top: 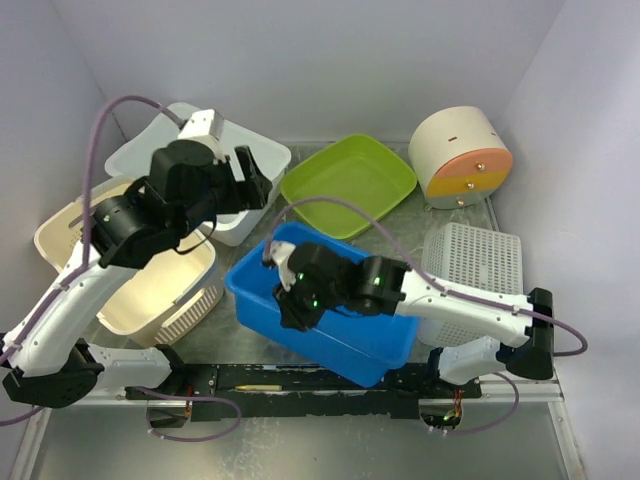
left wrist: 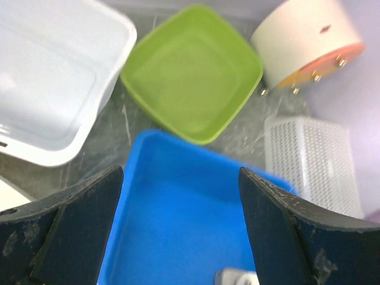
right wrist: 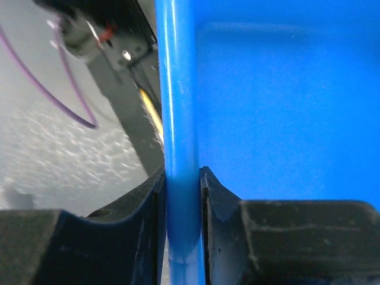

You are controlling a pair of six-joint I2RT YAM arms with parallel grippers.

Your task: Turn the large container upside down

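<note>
My right gripper should next swing the bin's rim up and outward toward the green tray's near edge (top: 378, 212) and tip the bin (top: 372, 338) over before it lets go, because the bin is open side up.
The large container is a blue rectangular bin (top: 372, 338) sitting open side up at the table's near middle; its inside fills the lower left wrist view (left wrist: 178, 214). My right gripper (top: 290, 300) is shut on the bin's near-left rim (right wrist: 178, 89), one finger outside the wall and one inside, as the right wrist view shows (right wrist: 183, 175). My left gripper (top: 255, 178) hangs open above the table behind the bin, its fingers wide apart with nothing between them (left wrist: 181, 172).
A green tray (top: 350, 180) lies behind the bin. A white tub (top: 150, 150) and a cream basket (top: 150, 290) stand at the left. A white perforated basket (top: 475, 260) is at the right, a round cream drum (top: 460, 155) at the back right. A pencil (top: 258, 386) lies on the base rail.
</note>
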